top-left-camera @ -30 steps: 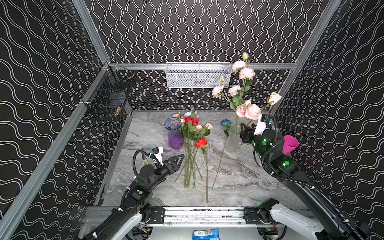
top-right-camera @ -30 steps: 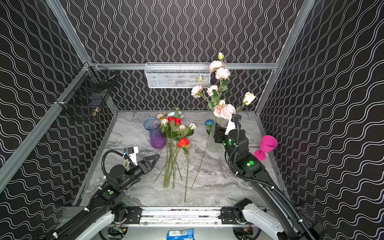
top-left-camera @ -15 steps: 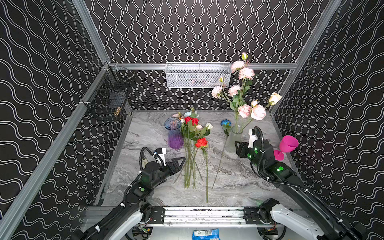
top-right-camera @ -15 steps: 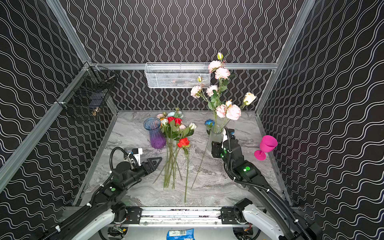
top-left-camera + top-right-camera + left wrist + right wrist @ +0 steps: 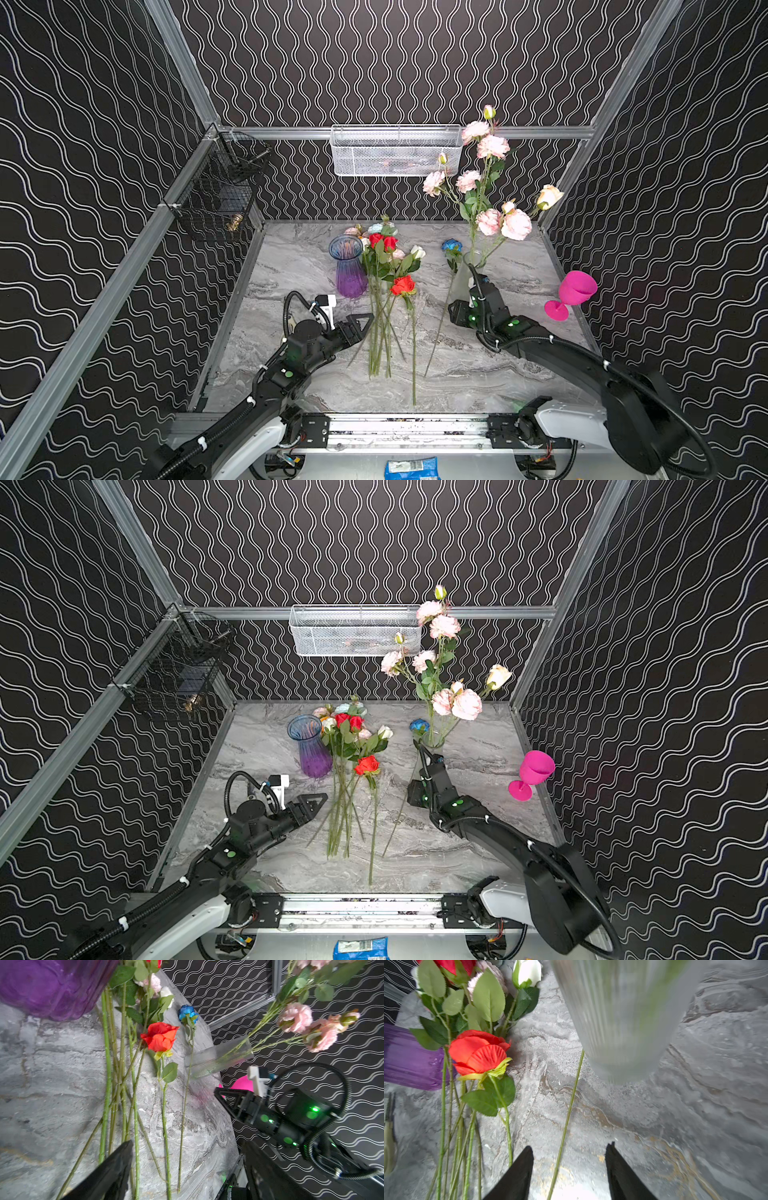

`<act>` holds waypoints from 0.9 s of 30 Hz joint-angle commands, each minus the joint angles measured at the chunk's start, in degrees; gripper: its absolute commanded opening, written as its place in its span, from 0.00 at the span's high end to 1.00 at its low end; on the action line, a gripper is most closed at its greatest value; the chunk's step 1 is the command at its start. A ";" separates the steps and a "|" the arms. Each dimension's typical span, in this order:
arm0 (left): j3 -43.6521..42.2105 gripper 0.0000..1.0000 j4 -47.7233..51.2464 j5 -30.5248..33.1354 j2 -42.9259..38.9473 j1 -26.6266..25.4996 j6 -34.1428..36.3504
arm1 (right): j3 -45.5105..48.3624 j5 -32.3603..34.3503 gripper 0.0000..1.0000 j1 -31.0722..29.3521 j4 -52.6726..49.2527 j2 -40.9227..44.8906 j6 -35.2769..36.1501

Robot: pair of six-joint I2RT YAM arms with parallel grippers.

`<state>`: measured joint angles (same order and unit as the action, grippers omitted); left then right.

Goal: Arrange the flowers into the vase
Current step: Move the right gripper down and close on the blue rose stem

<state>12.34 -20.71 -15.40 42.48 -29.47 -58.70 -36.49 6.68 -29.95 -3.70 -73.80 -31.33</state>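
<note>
My right gripper moves its open fingers down toward the orange-red rose next, to close around the blue rose's bare middle stem [image 5: 439,326], which lies flat below.
A clear ribbed vase [image 5: 468,272] [image 5: 432,746] stands at the right rear and holds tall pink sprays [image 5: 490,208]. More flowers [image 5: 384,286] lie in a bundle mid-table, red, white and pale blooms toward the back. Beside the bundle lie an orange-red rose [image 5: 402,286] [image 5: 478,1053] and a blue rose [image 5: 451,245] [image 5: 187,1012]. My right gripper [image 5: 456,312] [image 5: 569,1147] hangs low and open, the blue rose's stem [image 5: 566,1118] running between its fingers. My left gripper [image 5: 365,322] [image 5: 187,1144] is open at the bundle's left edge, the stems [image 5: 136,1126] just beyond its fingertips.
A purple glass vase [image 5: 349,266] stands left of the bundle's blooms. A pink goblet [image 5: 575,291] is by the right wall. A white mesh basket [image 5: 395,151] hangs on the back wall, a black wire basket [image 5: 220,195] on the left wall.
My right gripper has come down from beside the vase's pink sprays to low over the blue rose's stem. My left gripper has moved right, toward the bundle's stems.
</note>
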 commanded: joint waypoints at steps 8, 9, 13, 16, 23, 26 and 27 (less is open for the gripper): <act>-0.33 0.14 -1.73 0.83 0.16 -0.08 0.34 | -1.63 -1.16 0.46 -0.19 8.82 -12.14 -2.86; -0.68 0.14 -2.19 0.81 0.13 -0.10 0.01 | -2.16 -1.60 0.48 -0.19 9.05 -13.50 -2.77; -1.74 0.14 -2.59 1.05 -1.23 -0.06 -0.61 | -3.47 -1.54 0.51 -0.46 9.67 -17.01 -3.27; -2.24 0.14 -1.60 1.67 -2.99 -0.07 -0.37 | -4.09 -0.93 0.53 -0.62 10.28 -18.30 -3.38; -1.53 0.14 0.80 1.64 -5.45 -0.06 0.69 | -5.85 1.49 0.69 -2.20 10.22 -22.05 -3.09; -1.71 0.14 0.65 1.68 -5.96 -0.06 0.52 | -6.20 2.34 0.81 -2.41 9.94 -22.76 -3.06; -1.76 0.14 0.60 1.69 -6.08 -0.08 0.35 | -6.17 2.82 0.84 -2.43 9.86 -22.77 -3.03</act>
<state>10.28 -19.57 -14.06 36.73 -29.54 -58.52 -42.30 7.51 -32.25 6.37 -96.12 -33.82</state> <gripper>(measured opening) 0.865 0.177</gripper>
